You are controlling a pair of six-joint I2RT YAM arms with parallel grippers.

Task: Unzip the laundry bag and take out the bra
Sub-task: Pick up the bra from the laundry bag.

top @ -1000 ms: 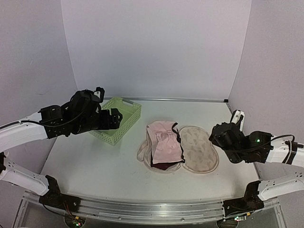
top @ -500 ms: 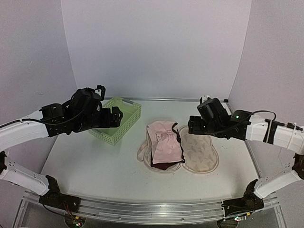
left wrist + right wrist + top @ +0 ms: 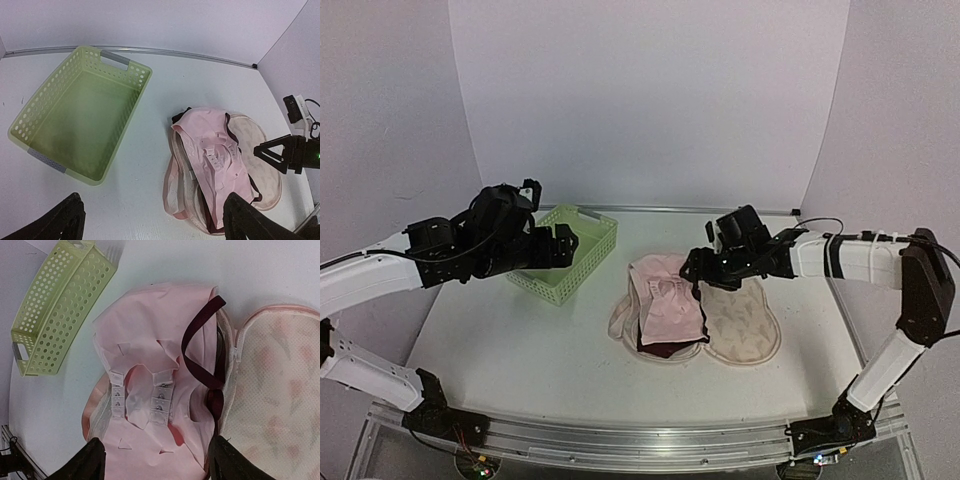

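The pink fabric covers most of the maroon bra, so first I will lower my right gripper onto the part of the pink fabric between the hook pieces and the bra's strap (image 3: 689,290).
The laundry bag (image 3: 740,322) lies unzipped and spread open mid-table, its cream printed flap (image 3: 280,380) folded out to the right. On the bag's left half a pale pink fabric piece (image 3: 150,355) with hook strips covers most of the dark maroon bra (image 3: 665,350). Only the bra's strap (image 3: 197,335) and its edges show. My right gripper (image 3: 698,268) hovers open just above the pink piece and the strap, and its fingers (image 3: 227,460) hold nothing. My left gripper (image 3: 560,248) hangs open and empty over the basket's near end.
A light-green lattice basket (image 3: 582,222) stands empty at the back left, a little left of the bag. In the left wrist view the basket (image 3: 125,62) is top left and the bag (image 3: 260,170) right. Purple walls close the back and sides.
My right arm has swung from the table's right side up and left, and is now over the open bag. The left arm has barely moved. The bag and garments lie as before.
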